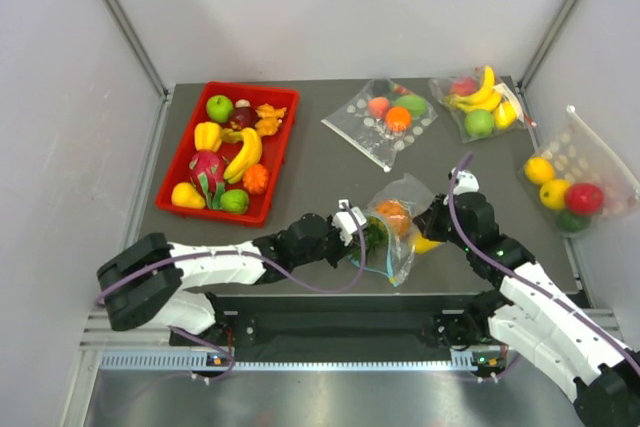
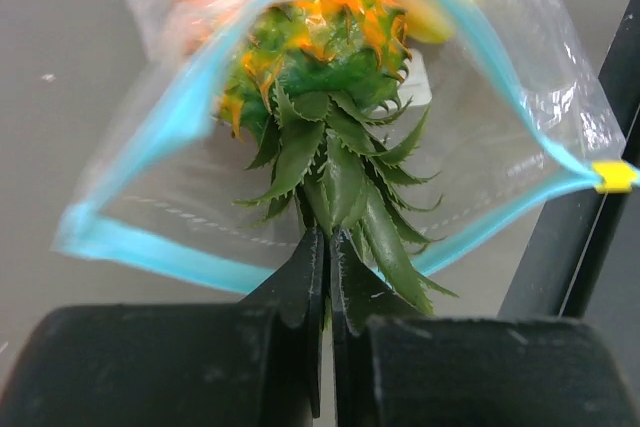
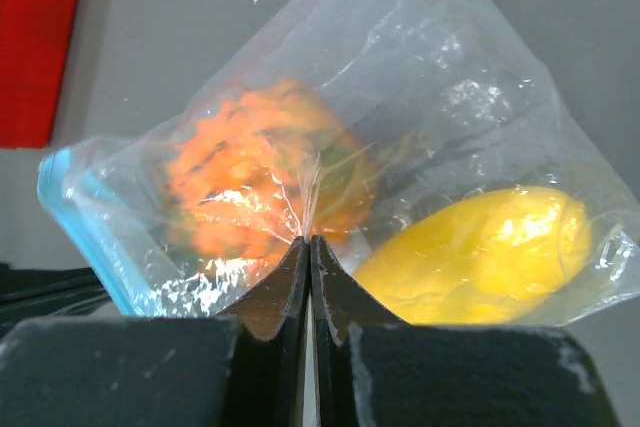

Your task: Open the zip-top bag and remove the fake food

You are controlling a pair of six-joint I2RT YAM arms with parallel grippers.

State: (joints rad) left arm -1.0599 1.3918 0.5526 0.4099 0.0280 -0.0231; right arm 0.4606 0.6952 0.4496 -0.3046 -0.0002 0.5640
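The left gripper lifts outward and to the left in the top view next, over the red fruit tray's far end [image 1: 270,114], and releases the pineapple.
The clear zip-top bag [image 1: 395,232] with a teal-blue zip strip [image 2: 150,247] lies between my two grippers near the table's front edge, its mouth open. The orange-yellow pineapple [image 2: 320,57] sits in the mouth, green crown [image 2: 335,177] pointing out. My left gripper [image 2: 327,237] is shut on the crown leaves. It shows in the top view [image 1: 357,230] at the bag's left. My right gripper [image 3: 308,242] is shut on a pinch of the bag's plastic [image 3: 420,57], with the pineapple [image 3: 250,177] on one side and a yellow fruit [image 3: 480,257] on the other, both inside.
A red tray [image 1: 181,155] of fruit stands at the back left. Clear bags printed with white dots lie at the back [image 1: 380,122] and far right [image 1: 580,177]. A bag with bananas [image 1: 480,102] lies at the back right.
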